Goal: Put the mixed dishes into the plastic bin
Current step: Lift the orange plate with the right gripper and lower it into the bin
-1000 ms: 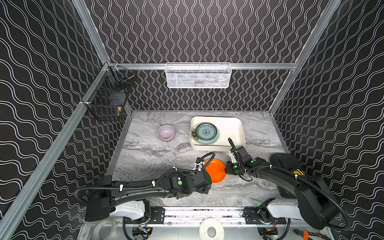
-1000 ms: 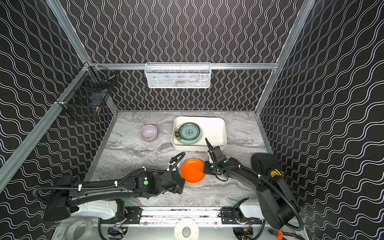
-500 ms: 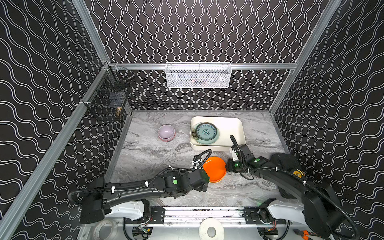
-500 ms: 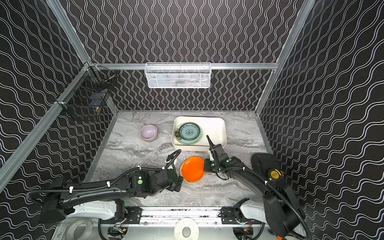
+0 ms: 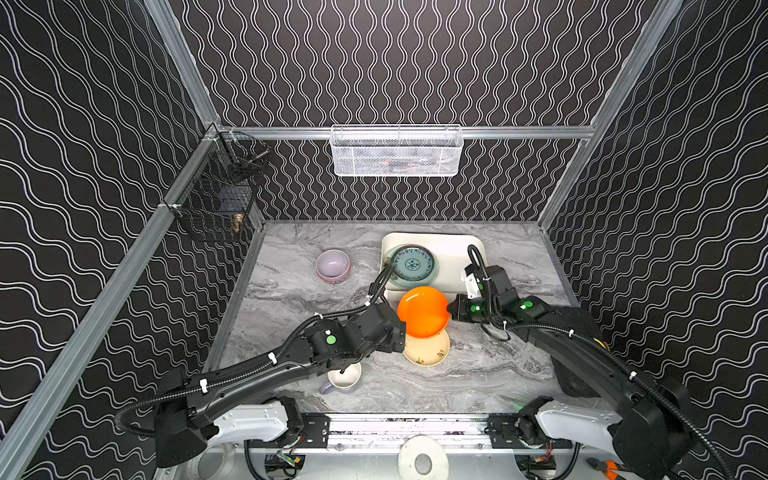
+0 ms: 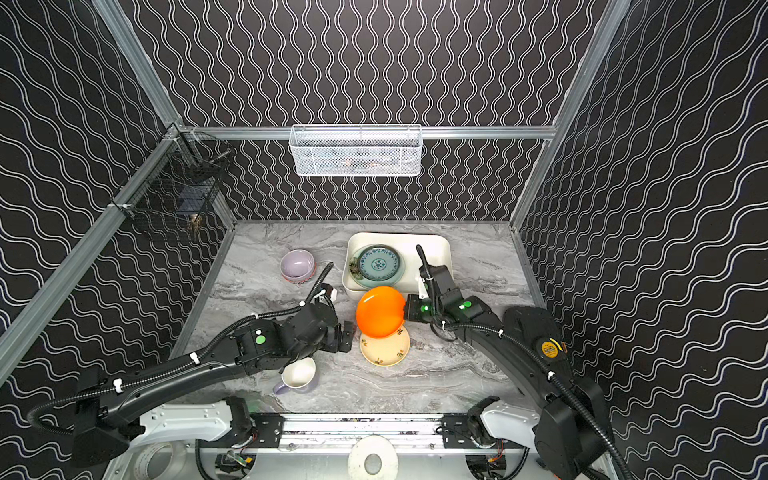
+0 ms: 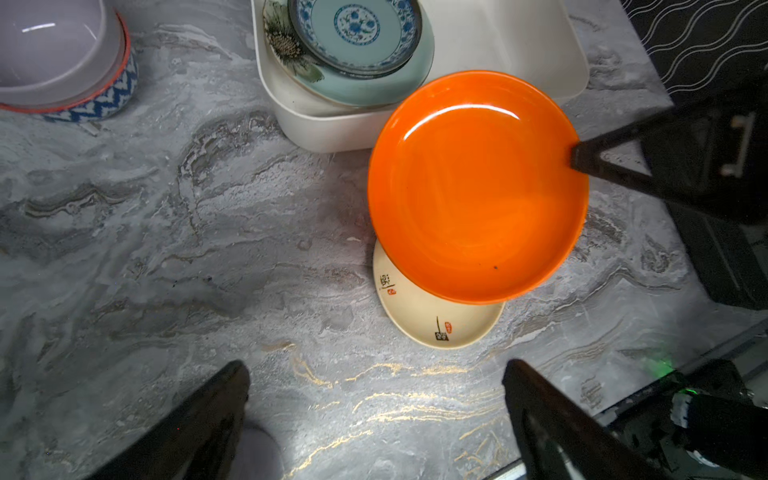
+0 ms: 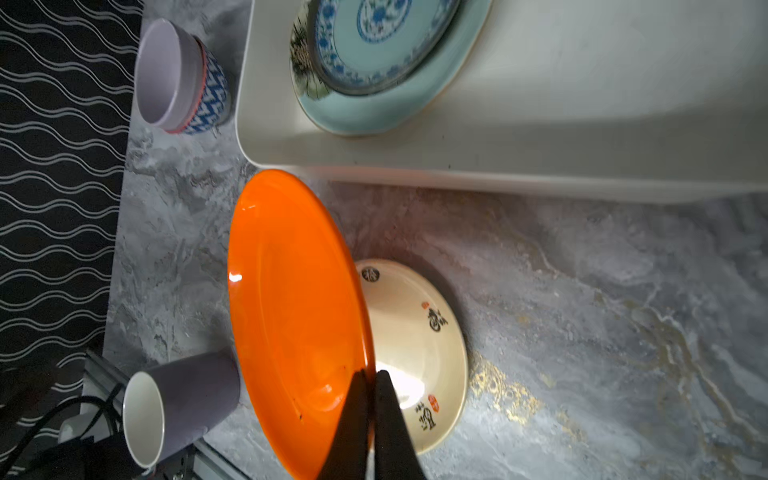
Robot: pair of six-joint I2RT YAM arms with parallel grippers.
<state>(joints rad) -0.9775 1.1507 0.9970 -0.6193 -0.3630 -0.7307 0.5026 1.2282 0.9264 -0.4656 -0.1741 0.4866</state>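
Observation:
My right gripper will next move outward over the bin and down onto the teal patterned plate [image 5: 412,264] [image 8: 380,32] and let go of the orange plate's rim, because plates are already stacked there.
My right gripper [image 8: 371,376] is shut on the rim of the orange plate [image 5: 422,309], which hangs tilted above the table just in front of the plastic bin [image 5: 457,241]. Under it a pale yellow plate [image 5: 428,353] lies on the marble. A teal patterned plate [image 5: 412,264] rests on a mint one inside the bin. A lilac bowl [image 5: 332,264] sits nested in a blue-patterned bowl left of the bin. The lavender mug [image 5: 343,378] stands upright under my left arm. My left gripper [image 7: 376,370] is open over bare marble, left of the plates.
A white wire-mesh basket [image 5: 397,151] hangs on the back wall and a black wire basket [image 5: 216,203] on the left wall. The metal rail [image 5: 415,424] runs along the table's front edge. Patterned walls close in three sides.
The right gripper has raised the orange plate and carried it toward the bin, uncovering the pale yellow plate. The left arm has lifted a little, and the mug now shows beneath it.

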